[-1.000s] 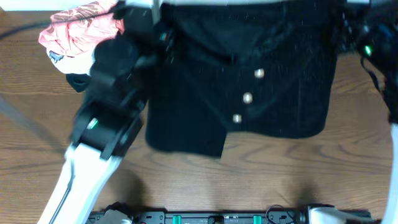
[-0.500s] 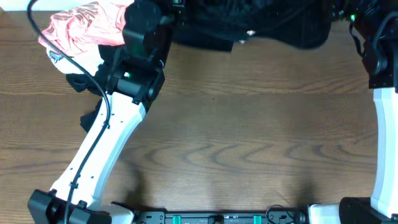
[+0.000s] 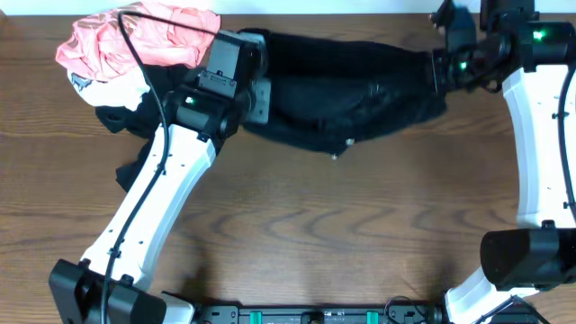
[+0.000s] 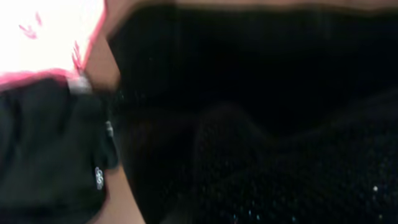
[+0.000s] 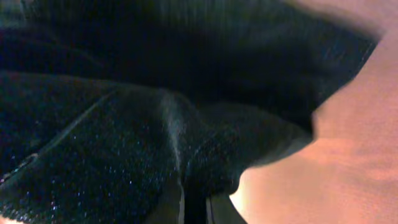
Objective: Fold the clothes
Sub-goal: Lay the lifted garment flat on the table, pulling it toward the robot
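The black garment is bunched between my grippers. My right gripper should next go back and down to lay the garment's fold on the bare table in front.
A black button-up garment lies bunched in a long band across the far side of the table, stretched between my two grippers. My left gripper is at its left end; in the left wrist view the black fabric fills the frame and hides the fingers. My right gripper is at the garment's right end. In the right wrist view its fingers are pinched together on a fold of the black cloth.
A pink and white garment pile sits at the far left corner and shows in the left wrist view. Another black garment lies under it. The brown wooden table spreads in front.
Both arms carried the black garment down from a spread-out hold and toward the near side. It now sits lower and bunched into a narrow band between the grippers.
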Controlling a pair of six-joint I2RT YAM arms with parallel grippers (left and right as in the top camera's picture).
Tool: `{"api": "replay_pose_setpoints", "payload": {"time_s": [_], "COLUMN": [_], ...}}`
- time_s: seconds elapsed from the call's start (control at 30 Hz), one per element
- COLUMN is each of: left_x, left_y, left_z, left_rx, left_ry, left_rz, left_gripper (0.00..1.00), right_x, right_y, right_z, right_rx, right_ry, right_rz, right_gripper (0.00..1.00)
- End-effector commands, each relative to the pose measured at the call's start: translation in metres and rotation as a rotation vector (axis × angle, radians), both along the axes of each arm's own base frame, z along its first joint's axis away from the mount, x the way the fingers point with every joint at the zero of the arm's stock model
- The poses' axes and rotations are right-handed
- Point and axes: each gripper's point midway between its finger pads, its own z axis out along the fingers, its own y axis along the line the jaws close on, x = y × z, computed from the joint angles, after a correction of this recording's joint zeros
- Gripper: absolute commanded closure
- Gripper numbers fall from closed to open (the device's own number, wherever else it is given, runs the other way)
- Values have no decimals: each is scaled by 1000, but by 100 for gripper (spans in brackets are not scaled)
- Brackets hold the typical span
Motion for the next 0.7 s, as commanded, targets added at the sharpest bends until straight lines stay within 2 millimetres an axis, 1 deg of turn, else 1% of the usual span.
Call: {"api": "replay_pose_setpoints", "payload": {"time_s": [0.0, 0.1, 0.2, 0.23, 0.3, 0.37, 0.4, 0.47, 0.53, 0.67], "left_x": [-12, -36, -56, -61, -68, -74, -76, -80, -82, -83], "left_y": [22, 24, 27, 28, 31, 33, 34, 35, 36, 36], "left_z": [0, -18, -28, -30, -33, -35, -36, -37, -37, -38], "left_rx": [7, 14, 28, 33, 45, 53, 56, 62, 65, 67], "left_ry": [62, 182, 273, 292, 326, 349, 359, 374, 383, 388], "left_rz": [57, 47, 45, 45, 45, 46, 46, 47, 47, 47], "left_gripper": [94, 94, 94, 91, 75, 67, 61, 55, 54, 54], "right_x": [-14, -37, -55, -59, -65, -68, -69, -70, -73, -79], "right_y": [-31, -28, -26, -26, -26, -26, -26, -26, -26, -23], "right_z": [-8, -15, -18, -19, -20, -20, -20, -20, -20, -20], "right_rx": [-95, -83, -74, -74, -74, -74, -73, -73, -71, -58], "right_ry": [71, 174, 247, 263, 291, 304, 306, 311, 322, 349], "right_rz": [-56, -47, -41, -40, -39, -39, -38, -39, -41, -36], "right_gripper": [99, 99, 99, 99, 97, 91, 90, 89, 85, 76]}}
